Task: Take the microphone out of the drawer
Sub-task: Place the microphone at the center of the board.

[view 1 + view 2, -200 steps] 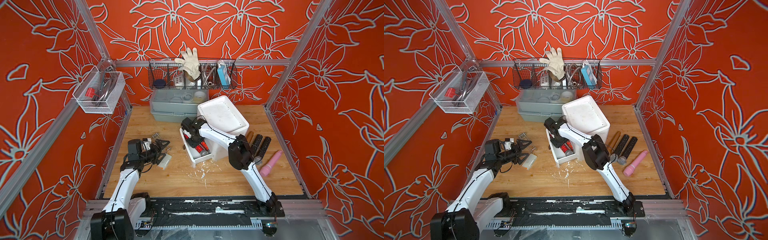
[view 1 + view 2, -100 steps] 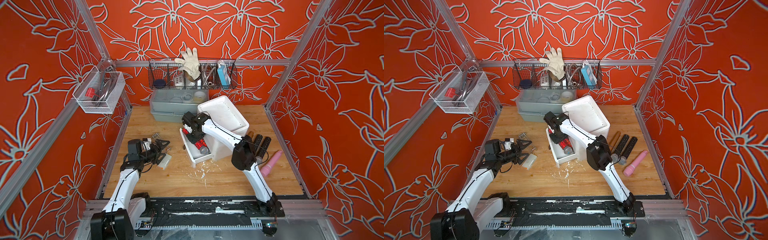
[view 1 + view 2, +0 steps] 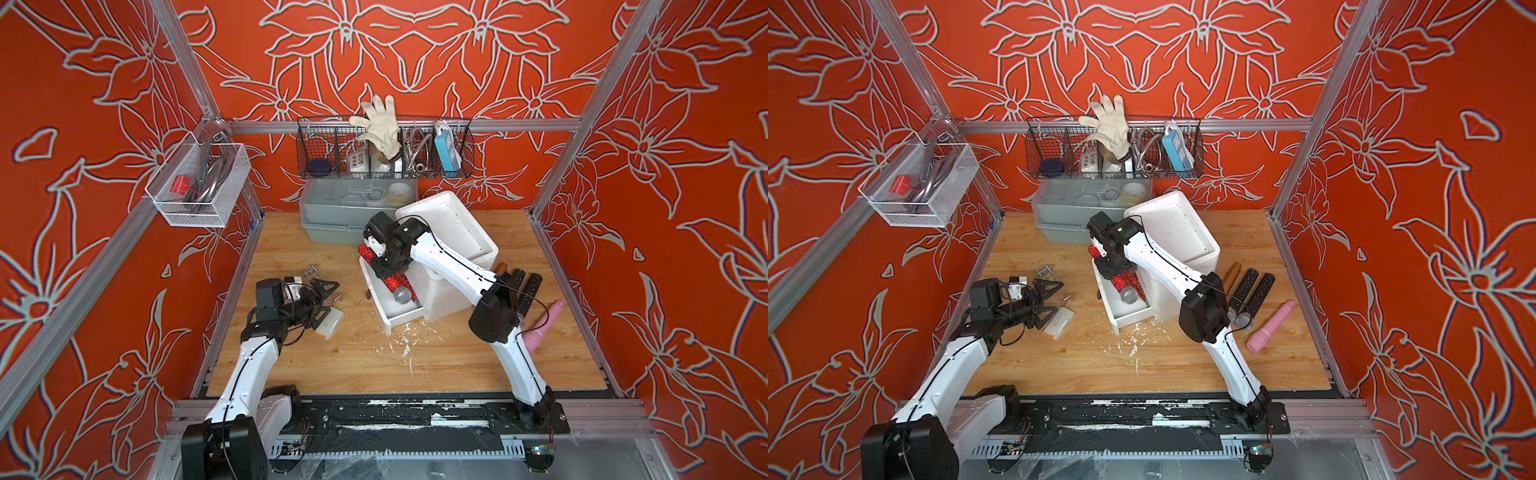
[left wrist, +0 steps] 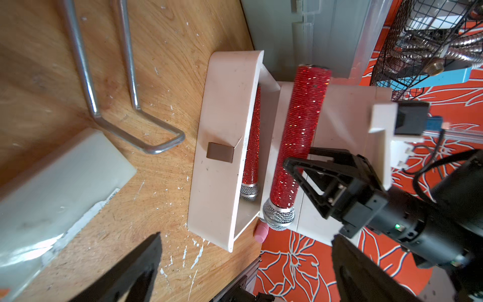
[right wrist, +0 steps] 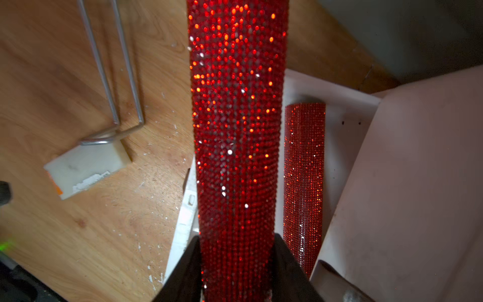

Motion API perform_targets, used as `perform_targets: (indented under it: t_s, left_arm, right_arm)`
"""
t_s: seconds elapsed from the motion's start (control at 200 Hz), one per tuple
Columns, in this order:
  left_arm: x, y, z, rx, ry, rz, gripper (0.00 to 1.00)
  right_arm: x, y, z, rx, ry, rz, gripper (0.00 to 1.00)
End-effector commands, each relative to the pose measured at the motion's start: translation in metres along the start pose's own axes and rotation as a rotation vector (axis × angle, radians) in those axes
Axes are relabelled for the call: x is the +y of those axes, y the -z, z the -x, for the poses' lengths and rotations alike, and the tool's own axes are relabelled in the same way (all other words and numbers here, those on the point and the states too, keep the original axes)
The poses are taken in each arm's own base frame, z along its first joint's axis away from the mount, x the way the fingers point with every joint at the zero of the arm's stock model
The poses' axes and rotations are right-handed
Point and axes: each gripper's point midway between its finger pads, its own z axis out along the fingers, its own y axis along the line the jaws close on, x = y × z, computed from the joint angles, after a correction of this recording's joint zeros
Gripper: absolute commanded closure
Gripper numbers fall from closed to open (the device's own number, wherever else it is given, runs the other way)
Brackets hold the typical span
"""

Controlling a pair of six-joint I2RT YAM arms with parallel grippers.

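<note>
I should next move my right gripper over the drawer front, then down to the bare tabletop (image 3: 352, 298) (image 5: 160, 151) beside the metal bracket to let go of the microphone, because that part is clear.
My right gripper (image 3: 388, 266) (image 5: 236, 243) is shut on a red glitter microphone (image 3: 368, 252) (image 3: 1094, 252) (image 5: 235, 117) (image 4: 300, 136). It holds the microphone roughly level just above the open white drawer (image 3: 401, 318) (image 3: 1129, 318) (image 4: 222, 130), silver head toward the front. A second red microphone (image 5: 304, 170) (image 4: 252, 130) lies inside the drawer. My left gripper (image 3: 328, 301) (image 3: 1054, 301) (image 4: 247, 236) is open at the left of the table, empty, facing the drawer front.
A white block (image 3: 330, 322) and a bent metal bracket (image 4: 130, 104) lie by the left gripper. The white cabinet (image 3: 453, 232) holds the drawer, with grey bins (image 3: 345, 216) behind it. Black microphones (image 3: 525, 286) and a pink one (image 3: 548, 320) lie at the right.
The right gripper has risen with the red microphone and shifted toward the back, lifting it off the drawer floor. The left arm has stayed still.
</note>
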Motion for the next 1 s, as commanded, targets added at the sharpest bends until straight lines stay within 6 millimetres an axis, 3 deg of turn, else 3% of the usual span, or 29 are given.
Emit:
perform_targets:
  t_s: [0.0, 0.175, 0.36, 0.796, 0.991]
  left_arm:
    - [0.009, 0.003, 0.012, -0.045, -0.005, 0.034, 0.0]
    - [0.016, 0.014, 0.028, -0.11, 0.035, 0.056, 0.0]
    - [0.016, 0.027, 0.039, -0.16, 0.053, 0.073, 0.0]
    - [0.005, 0.037, 0.045, -0.173, 0.046, 0.058, 0.0]
    - [0.004, 0.036, 0.041, -0.157, 0.06, 0.045, 0.0]
  right_arm:
    - [0.023, 0.037, 0.02, -0.097, -0.044, 0.1, 1.0]
    - [0.058, 0.042, 0.03, -0.153, -0.085, 0.193, 1.0]
    - [0.08, 0.013, 0.027, -0.159, -0.155, 0.195, 1.0]
    - [0.085, -0.082, 0.007, -0.064, -0.238, 0.118, 1.0]
    - [0.08, -0.11, 0.0, -0.026, -0.24, 0.082, 1.0]
